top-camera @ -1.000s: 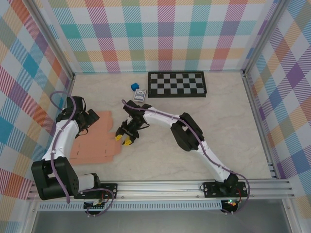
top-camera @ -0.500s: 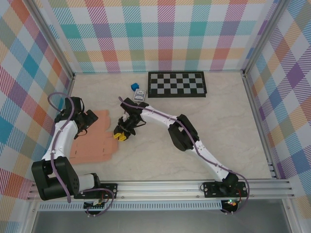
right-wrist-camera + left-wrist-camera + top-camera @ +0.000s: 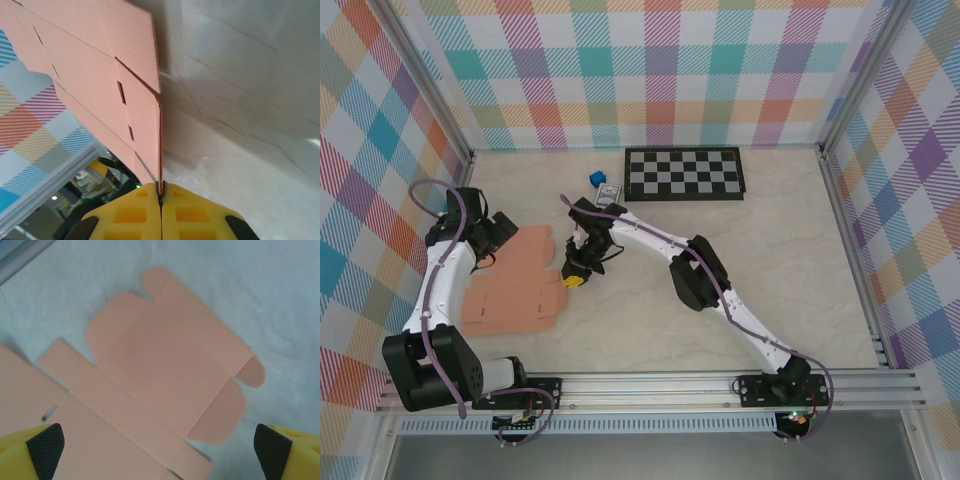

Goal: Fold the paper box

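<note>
My right gripper should move outward toward the checkerboard next, pull the paper box (image 3: 515, 290) onto the bare tabletop in front of the checkerboard and let go, because that space is clear.
The paper box (image 3: 515, 290) is a salmon-orange sheet with flaps, unfolded on the left of the table. My right gripper (image 3: 574, 279) is at the sheet's right edge and shut on it. In the right wrist view the yellow fingers (image 3: 130, 215) pinch the thin edge at the right gripper (image 3: 161, 192), and the paper box (image 3: 95, 70) stretches away from them, its broad face in view and its right side lifted off the table. My left gripper (image 3: 496, 234) hovers over the sheet's far left corner, open. From the left wrist, the paper box (image 3: 170, 370) lies flat below the wide-apart fingertips (image 3: 46, 445).
A black-and-white checkerboard (image 3: 685, 173) lies at the back. A tiny blue cube (image 3: 595, 179) and a small blue-and-white card pack (image 3: 608, 194) sit just left of it, behind the right gripper. Plaid walls enclose three sides; a metal rail (image 3: 650, 382) runs along the front.
My right gripper moved back and left to the sheet's right edge and closed on it. The sheet shifted and its right side lifted. The left gripper drew back a little, staying open.
</note>
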{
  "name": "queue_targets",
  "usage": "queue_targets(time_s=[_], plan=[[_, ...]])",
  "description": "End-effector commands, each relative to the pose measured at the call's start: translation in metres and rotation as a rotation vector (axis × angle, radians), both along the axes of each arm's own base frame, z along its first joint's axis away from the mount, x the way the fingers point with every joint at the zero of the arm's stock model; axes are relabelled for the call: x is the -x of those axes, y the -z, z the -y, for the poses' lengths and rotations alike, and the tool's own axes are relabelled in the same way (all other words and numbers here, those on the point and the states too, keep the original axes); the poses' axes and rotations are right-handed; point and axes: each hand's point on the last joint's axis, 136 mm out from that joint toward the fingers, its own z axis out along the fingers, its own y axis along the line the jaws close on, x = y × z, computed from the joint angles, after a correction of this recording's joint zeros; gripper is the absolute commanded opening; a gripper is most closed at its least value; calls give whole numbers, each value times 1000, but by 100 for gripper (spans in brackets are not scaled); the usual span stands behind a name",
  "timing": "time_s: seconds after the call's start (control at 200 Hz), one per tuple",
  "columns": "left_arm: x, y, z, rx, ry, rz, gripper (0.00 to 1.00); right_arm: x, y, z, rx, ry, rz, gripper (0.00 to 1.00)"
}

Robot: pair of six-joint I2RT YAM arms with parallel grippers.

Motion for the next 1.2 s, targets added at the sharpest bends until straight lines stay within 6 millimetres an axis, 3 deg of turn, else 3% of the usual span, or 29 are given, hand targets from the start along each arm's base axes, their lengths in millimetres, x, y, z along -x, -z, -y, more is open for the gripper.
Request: queue_targets(time_s=[0.0,0.1,0.245,0.335,0.495,0.57,0.655,0.705,0.85,0.935,0.98,1.085,1.12,1.195], plan=[[-19,-50,-1,34,-25,174,100,-15,-59,53,12,-168,283,6],[-33,-74,0,50,-23,244,100,-28,-60,107,148,-371,545,6],[-50,-98,2,65,8,262,100,-59,-76,175,216,-464,743,0],[-62,-96,11,130,27,278,100,-70,-85,212,243,-552,833,0],[-68,-79,18,223,-11,292,100,-81,-69,287,433,-885,948,0],[-69,-76,20,240,-9,310,100,-90,-72,309,491,-991,992,0],[-70,-70,25,268,0,303,100,-98,-85,313,474,-1079,1088,0],[-72,-64,30,301,12,299,100,-95,-94,309,401,-1165,1154,0],[-75,-45,54,441,53,306,100,-113,-103,292,345,-1409,1365,0],[-76,-36,73,483,100,323,100,-124,-100,276,324,-1463,1406,13],[-75,-31,83,483,128,321,100,-131,-98,269,331,-1462,1419,25],[-73,-17,113,499,215,289,100,-140,-102,262,349,-1379,1439,28],[-78,-20,123,501,260,312,100,-141,-106,262,360,-1345,1459,44],[-82,-19,143,503,346,308,100,-136,-114,265,373,-1270,1492,47]])
